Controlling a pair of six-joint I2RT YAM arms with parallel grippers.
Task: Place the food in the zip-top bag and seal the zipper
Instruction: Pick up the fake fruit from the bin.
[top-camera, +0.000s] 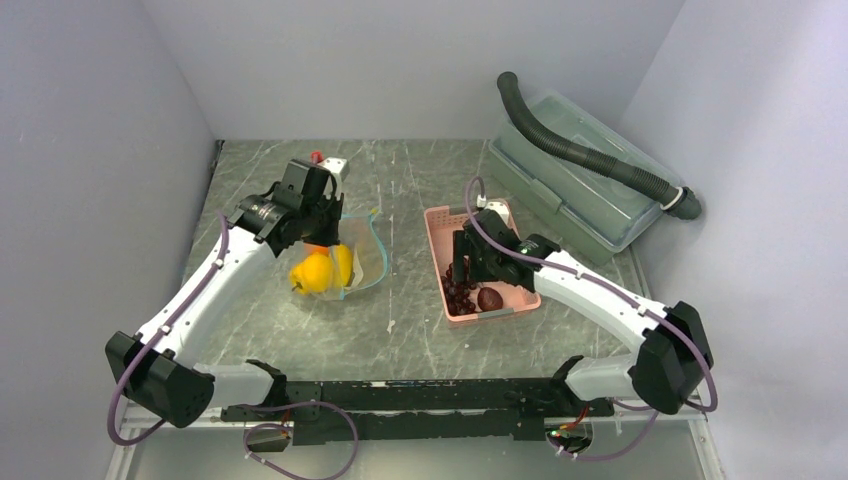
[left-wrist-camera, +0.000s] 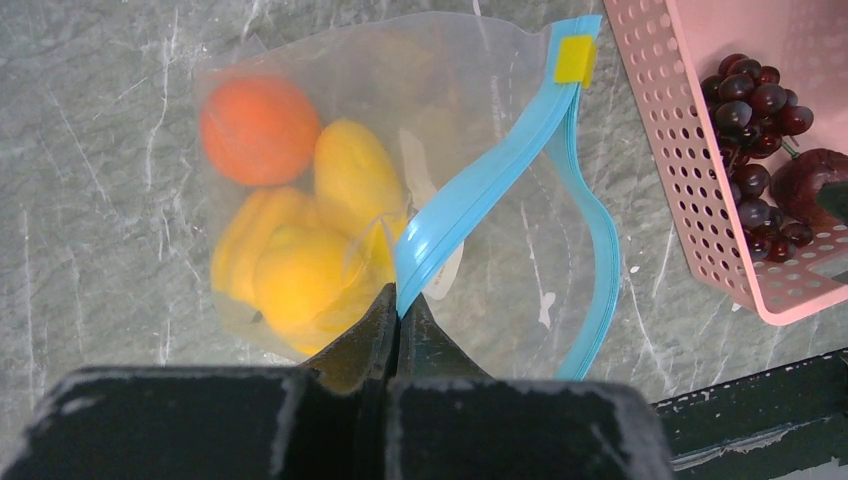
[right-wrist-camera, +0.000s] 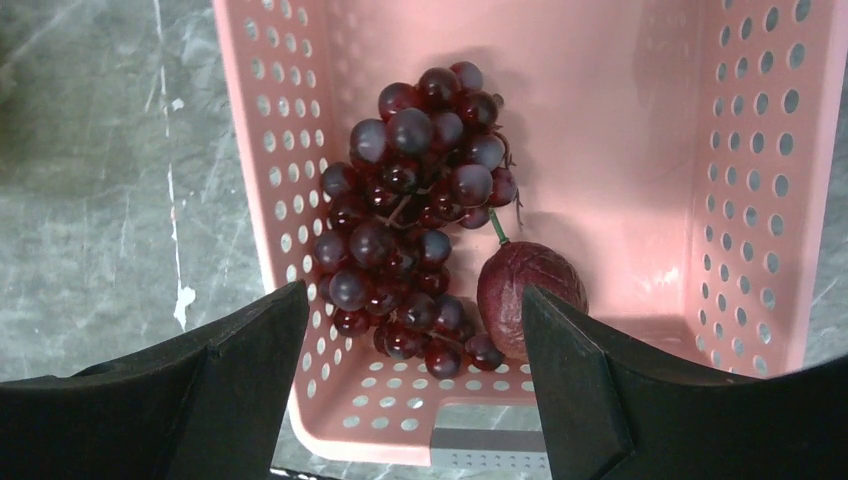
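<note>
The far part of the dark purple grapes is clear of the reddish-brown round fruit (right-wrist-camera: 525, 290), so I should next lower my right gripper and close it on that part of the grapes.
The clear zip-top bag (left-wrist-camera: 520, 270) lies on the table with its blue zipper strip (left-wrist-camera: 470, 195) parted. My left gripper (left-wrist-camera: 400, 295) is shut on the near lip of that strip, holding the mouth up. Inside the bag are an orange (left-wrist-camera: 258, 128), a yellow oblong fruit (left-wrist-camera: 355, 170) and a yellow bell pepper (left-wrist-camera: 290, 275); the bag also shows in the top view (top-camera: 350, 255). My right gripper (right-wrist-camera: 412, 320) is open above the pink basket (right-wrist-camera: 640, 120), straddling the dark purple grapes (right-wrist-camera: 410, 200) and the reddish-brown round fruit (right-wrist-camera: 525, 290). The red slider tab is not in view.
A large clear lidded storage box (top-camera: 575, 185) with a dark corrugated hose (top-camera: 590, 155) across it stands at the back right. Grey walls close in the left, back and right sides. The pink basket (top-camera: 440, 225) sits just right of the bag.
</note>
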